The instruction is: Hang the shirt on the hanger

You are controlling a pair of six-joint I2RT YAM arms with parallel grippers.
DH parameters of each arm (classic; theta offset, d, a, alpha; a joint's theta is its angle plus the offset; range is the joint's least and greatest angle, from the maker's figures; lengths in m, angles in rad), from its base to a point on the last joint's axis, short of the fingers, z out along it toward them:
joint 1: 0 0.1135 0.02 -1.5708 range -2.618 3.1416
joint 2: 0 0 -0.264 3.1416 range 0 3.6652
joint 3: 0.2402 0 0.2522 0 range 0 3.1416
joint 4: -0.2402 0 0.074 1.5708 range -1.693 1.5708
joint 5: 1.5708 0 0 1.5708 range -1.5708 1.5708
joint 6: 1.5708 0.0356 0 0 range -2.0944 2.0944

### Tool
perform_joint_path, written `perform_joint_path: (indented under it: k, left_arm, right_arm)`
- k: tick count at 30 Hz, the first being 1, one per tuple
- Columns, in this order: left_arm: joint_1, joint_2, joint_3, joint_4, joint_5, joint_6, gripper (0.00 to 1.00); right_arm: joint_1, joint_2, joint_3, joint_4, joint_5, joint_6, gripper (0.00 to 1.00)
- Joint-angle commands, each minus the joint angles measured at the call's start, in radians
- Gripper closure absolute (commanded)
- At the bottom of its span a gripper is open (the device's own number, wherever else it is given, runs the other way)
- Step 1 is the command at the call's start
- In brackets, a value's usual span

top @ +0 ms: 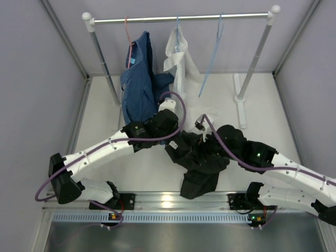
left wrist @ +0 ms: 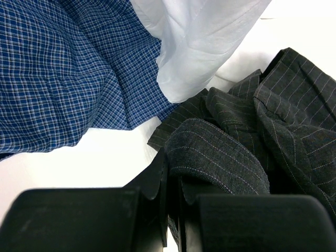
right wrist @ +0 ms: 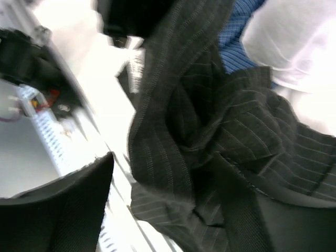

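Note:
My left gripper will lift its fold of the shirt high next, then swing it down closer to the table's near edge to spread the crumpled shirt flat before the release.
The black pinstriped shirt point(top: 199, 163) lies crumpled on the white table between my two arms, one end reaching toward the near edge. My left gripper point(top: 173, 137) is at its left end, and in the left wrist view the left gripper point(left wrist: 176, 178) is shut on a fold of the shirt point(left wrist: 220, 157). My right gripper point(top: 209, 152) hovers over the shirt's middle. In the right wrist view the right gripper point(right wrist: 163, 210) is open wide, with the shirt point(right wrist: 210, 121) bunched between its fingers and a gap beside the left finger point(right wrist: 68, 210). The light-blue wire hanger point(top: 212, 58) hangs empty on the rail.
A clothes rail point(top: 178, 19) spans the back on two white posts. A blue checked shirt point(top: 139, 79) on a red-orange hanger and a white shirt point(top: 178, 58) hang from it, both reaching down close to my left wrist. Grey walls enclose both sides.

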Motion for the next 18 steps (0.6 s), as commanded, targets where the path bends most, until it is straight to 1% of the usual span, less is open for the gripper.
perform_joint_path:
  k: [1, 2, 3, 4, 5, 6, 7, 9, 10, 11, 12, 13, 14, 15, 16, 18]
  left_arm:
    - [0.002, -0.022, 0.041, -0.012, 0.007, -0.008, 1.0]
    - [0.003, -0.03, 0.042, -0.012, 0.007, -0.008, 1.0]
    - [0.002, -0.041, 0.05, -0.014, 0.007, -0.006, 1.0]
    - [0.002, -0.054, 0.057, -0.014, 0.005, -0.005, 1.0]
    - [0.003, -0.085, 0.07, -0.014, 0.004, 0.003, 1.0]
    - [0.002, -0.103, 0.109, -0.014, -0.001, 0.03, 1.0]
    - [0.002, -0.123, 0.14, -0.014, -0.003, 0.05, 1.0]
    - [0.0, -0.177, 0.221, -0.008, -0.001, 0.118, 1.0]
    - [0.002, -0.192, 0.32, 0.006, 0.014, 0.151, 1.0]
    - [0.0, -0.217, 0.371, 0.044, 0.036, 0.218, 1.0]
    - [0.002, -0.231, 0.419, 0.075, 0.084, 0.254, 1.0]
    - [0.0, -0.243, 0.491, 0.112, 0.124, 0.291, 1.0]
    - [0.002, -0.255, 0.522, 0.186, 0.176, 0.364, 1.0]
    - [0.002, -0.278, 0.548, 0.225, 0.239, 0.398, 1.0]
    - [0.0, -0.289, 0.566, 0.263, 0.376, 0.421, 1.0]
    - [0.0, -0.298, 0.622, 0.339, 0.532, 0.448, 1.0]
  right_arm:
    - [0.044, 0.054, -0.011, 0.053, 0.198, -0.019, 0.38]
    - [0.044, 0.068, -0.005, 0.053, 0.27, -0.022, 0.68]
    - [0.044, 0.087, 0.003, 0.052, 0.312, -0.022, 0.84]
    - [0.046, 0.092, 0.038, 0.055, 0.345, -0.027, 0.98]
    - [0.044, 0.094, 0.068, 0.056, 0.391, -0.036, 1.0]
    - [0.044, 0.098, 0.105, 0.055, 0.404, -0.071, 1.0]
    - [0.046, 0.101, 0.221, 0.047, 0.41, -0.09, 1.0]
    - [0.046, 0.135, 0.375, 0.001, 0.416, -0.145, 1.0]
    - [0.044, 0.153, 0.549, -0.019, 0.394, -0.162, 1.0]
    - [0.046, 0.202, 0.644, -0.064, 0.375, -0.179, 1.0]
    - [0.044, 0.232, 0.732, -0.094, 0.355, -0.206, 1.0]
    - [0.044, 0.262, 0.911, -0.121, 0.335, -0.217, 1.0]
    - [0.044, 0.319, 0.999, -0.149, 0.293, -0.226, 1.0]
    - [0.044, 0.344, 1.076, -0.201, 0.271, -0.237, 1.0]
    - [0.044, 0.362, 1.207, -0.22, 0.234, -0.237, 1.0]
    - [0.044, 0.384, 1.289, -0.24, 0.199, -0.226, 1.0]
